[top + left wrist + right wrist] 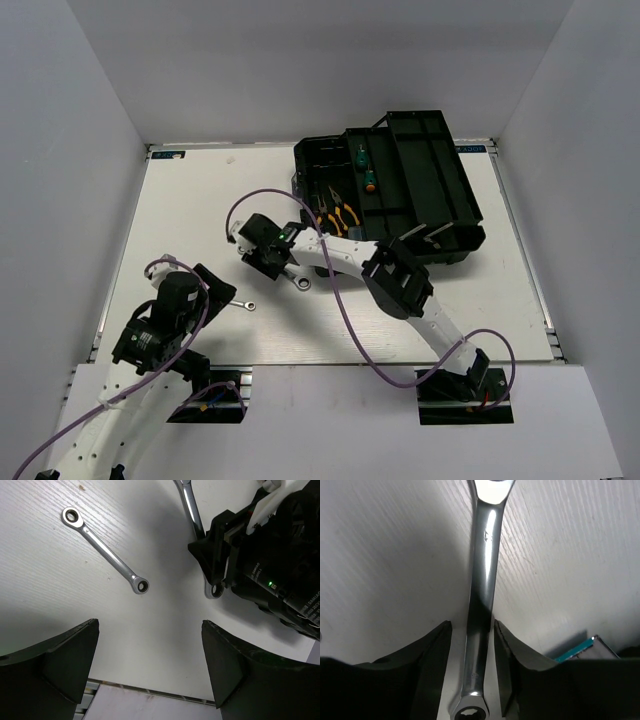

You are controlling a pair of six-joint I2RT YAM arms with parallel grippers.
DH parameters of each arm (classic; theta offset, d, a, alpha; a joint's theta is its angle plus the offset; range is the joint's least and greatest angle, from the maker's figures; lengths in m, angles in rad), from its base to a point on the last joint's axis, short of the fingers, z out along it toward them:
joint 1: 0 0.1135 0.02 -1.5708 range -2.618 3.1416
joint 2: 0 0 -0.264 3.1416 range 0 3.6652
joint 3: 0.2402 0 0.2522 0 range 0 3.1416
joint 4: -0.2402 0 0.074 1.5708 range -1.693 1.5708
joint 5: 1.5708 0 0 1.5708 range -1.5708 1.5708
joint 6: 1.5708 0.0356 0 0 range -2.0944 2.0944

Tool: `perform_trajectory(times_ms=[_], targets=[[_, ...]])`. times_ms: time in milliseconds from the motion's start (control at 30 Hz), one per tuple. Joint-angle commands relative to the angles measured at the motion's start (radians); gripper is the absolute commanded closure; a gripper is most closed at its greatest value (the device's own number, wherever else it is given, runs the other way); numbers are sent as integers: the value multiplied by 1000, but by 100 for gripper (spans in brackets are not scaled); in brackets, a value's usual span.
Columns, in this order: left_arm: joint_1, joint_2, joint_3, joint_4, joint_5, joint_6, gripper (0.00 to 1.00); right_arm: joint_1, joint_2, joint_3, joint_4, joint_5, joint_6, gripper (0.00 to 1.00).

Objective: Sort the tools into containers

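Note:
The wrench's handle (479,624) is already between both fingers, so my right gripper should stay low and close next on the longer silver wrench.
The black toolbox (445,190) stands open at the back right. Two green-handled screwdrivers (364,170) and two yellow-handled pliers (335,214) lie in its compartments. The longer silver wrench (298,282) lies flat on the white table. It also shows in the right wrist view (485,570) and the left wrist view (191,510). My right gripper (272,262) (472,625) straddles its shaft, with the jaws narrowly open and a thin gap on each side. The shorter wrench (243,304) (105,552) lies just ahead of my left gripper (215,292) (150,625), which is open and empty above the table.
The right arm (400,280) reaches diagonally across the table's middle, and its gripper body (260,565) fills the left wrist view's right side. Purple cables (340,300) loop over the table. The table's near edge (150,692) is right under the left fingers. White walls enclose the table.

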Motion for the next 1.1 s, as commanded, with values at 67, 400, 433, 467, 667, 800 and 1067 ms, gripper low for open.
perform_trajectory(times_ms=[67, 400, 433, 467, 667, 800, 1067], targets=[[0, -7, 6, 5, -1, 13, 6, 13, 157, 0, -233, -116, -25, 52], [0, 2, 6, 5, -1, 14, 6, -1, 186, 1, -264, -198, -47, 51], [0, 2, 6, 5, 8, 14, 6, -6, 186, 1, -267, -200, -56, 51], [0, 2, 15, 5, 8, 14, 6, -4, 192, 6, -285, -195, -59, 53], [0, 2, -6, 15, 19, 14, 6, -4, 189, -34, -298, -163, -56, 80], [0, 2, -47, 38, 30, -9, 6, -6, 154, -81, -285, -165, -33, 97], [0, 204, -49, 59, 82, -34, 6, -42, 8, -16, -360, -339, -19, 100]])
